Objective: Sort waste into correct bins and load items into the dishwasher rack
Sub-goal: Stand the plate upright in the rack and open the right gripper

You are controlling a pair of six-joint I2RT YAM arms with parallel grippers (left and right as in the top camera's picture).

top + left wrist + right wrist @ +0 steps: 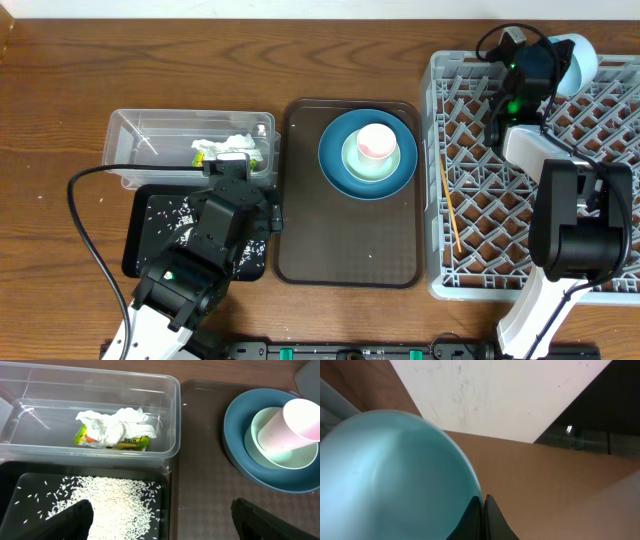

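Observation:
My right gripper goes down and to the left in the overhead view inside the rack's far edge next. It releases the light-blue bowl (390, 480) there, since the bowl still overhangs that edge.
The crumpled white napkin (117, 427) and the yellow-green wrapper (112, 441) lie inside the clear tub (150, 135). Rice grains (112, 502) are spread in the black tray (150, 250). My left gripper (161, 510) hangs open over the black tray's right edge, holding nothing. The dark-blue plate (335, 165) sits on the brown serving tray and carries the pale-green bowl (372, 170) with the white-pink cup (376, 141) in it. Chopsticks (450, 205) lie in the grey rack (600, 130). My right gripper (483, 502) is shut on the rim of the light-blue bowl (390, 480) above the rack's far edge.
The brown serving tray (340, 250) lies between the bins and the rack. A black cable (85, 230) loops over the table left of the black tray. My right arm (575, 225) stretches over the rack's right half.

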